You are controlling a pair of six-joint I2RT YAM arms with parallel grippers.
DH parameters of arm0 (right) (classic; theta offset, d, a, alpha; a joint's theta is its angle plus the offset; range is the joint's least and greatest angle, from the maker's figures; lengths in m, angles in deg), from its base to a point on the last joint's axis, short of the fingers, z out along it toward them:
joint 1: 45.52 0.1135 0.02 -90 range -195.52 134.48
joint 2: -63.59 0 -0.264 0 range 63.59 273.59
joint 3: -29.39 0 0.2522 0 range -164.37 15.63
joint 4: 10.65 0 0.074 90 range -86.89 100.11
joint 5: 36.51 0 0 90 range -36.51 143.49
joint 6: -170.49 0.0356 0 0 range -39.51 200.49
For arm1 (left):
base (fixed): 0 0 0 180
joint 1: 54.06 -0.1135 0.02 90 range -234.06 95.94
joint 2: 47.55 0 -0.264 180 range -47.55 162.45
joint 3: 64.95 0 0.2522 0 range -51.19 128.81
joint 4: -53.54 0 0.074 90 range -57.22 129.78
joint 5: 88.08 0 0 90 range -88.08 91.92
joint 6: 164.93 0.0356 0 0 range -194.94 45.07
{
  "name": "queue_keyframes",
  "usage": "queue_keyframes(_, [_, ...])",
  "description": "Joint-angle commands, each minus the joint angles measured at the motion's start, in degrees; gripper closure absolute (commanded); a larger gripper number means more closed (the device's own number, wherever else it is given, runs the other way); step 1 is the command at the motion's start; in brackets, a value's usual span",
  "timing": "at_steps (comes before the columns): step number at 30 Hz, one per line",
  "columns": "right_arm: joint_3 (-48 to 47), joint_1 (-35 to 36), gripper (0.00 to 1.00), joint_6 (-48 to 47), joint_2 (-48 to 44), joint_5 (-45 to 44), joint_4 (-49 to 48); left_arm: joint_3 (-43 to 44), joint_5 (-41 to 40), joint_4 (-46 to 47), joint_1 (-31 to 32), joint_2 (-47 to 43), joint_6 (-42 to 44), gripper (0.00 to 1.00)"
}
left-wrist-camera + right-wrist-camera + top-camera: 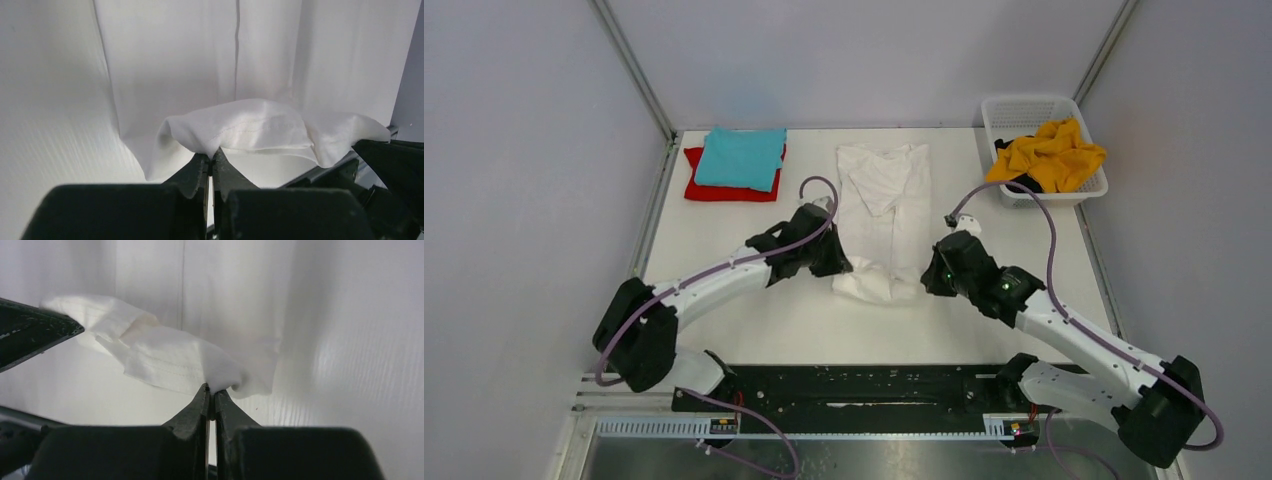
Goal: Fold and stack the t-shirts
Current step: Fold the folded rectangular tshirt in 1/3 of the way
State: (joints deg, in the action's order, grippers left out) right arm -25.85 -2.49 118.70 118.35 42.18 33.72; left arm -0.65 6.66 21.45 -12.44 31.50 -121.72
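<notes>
The sides are folded in, and the white t-shirt's middle (912,225) is outward of my right gripper. My right gripper needs to carry the hem corner outward next and release it there.
The white t-shirt (886,205) lies lengthwise in the middle of the table, its sides folded in to a narrow strip. My left gripper (842,268) is shut on its near left hem corner (235,127). My right gripper (927,280) is shut on its near right hem corner (200,360). Both corners are lifted a little off the table. The teal t-shirt (741,158) lies folded on the folded red t-shirt (724,188) at the back left. The mustard-yellow t-shirt (1052,155) is crumpled in the basket.
A white lattice-sided basket (1024,108) stands at the back right. Grey walls close in the table at the back and both sides. The black arm-mount rail (854,385) runs along the near edge.
</notes>
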Motion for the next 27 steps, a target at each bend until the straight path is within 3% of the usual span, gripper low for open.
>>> queue_keyframes(1, [-4.26, -5.61, 0.97, -3.42, 5.39, -0.01, -6.6, 8.11, 1.77, 1.77, -3.33, 6.3, 4.55, 1.0])
queue_keyframes(13, [-14.58, -11.34, 0.96, -9.2, 22.41, -4.49, -11.54, 23.97, 7.01, -0.65, -11.44, 23.8, 8.8, 1.0])
queue_keyframes(22, [-19.34, -16.75, 0.95, -8.87, 32.3, 1.93, -13.9, 29.81, 6.58, -2.75, -12.96, 29.93, 9.6, 1.0])
queue_keyframes(27, [-21.25, -18.72, 0.94, -8.08, 36.84, 4.95, -16.09, 31.79, 3.32, -3.41, -13.23, 32.33, 7.99, 0.89])
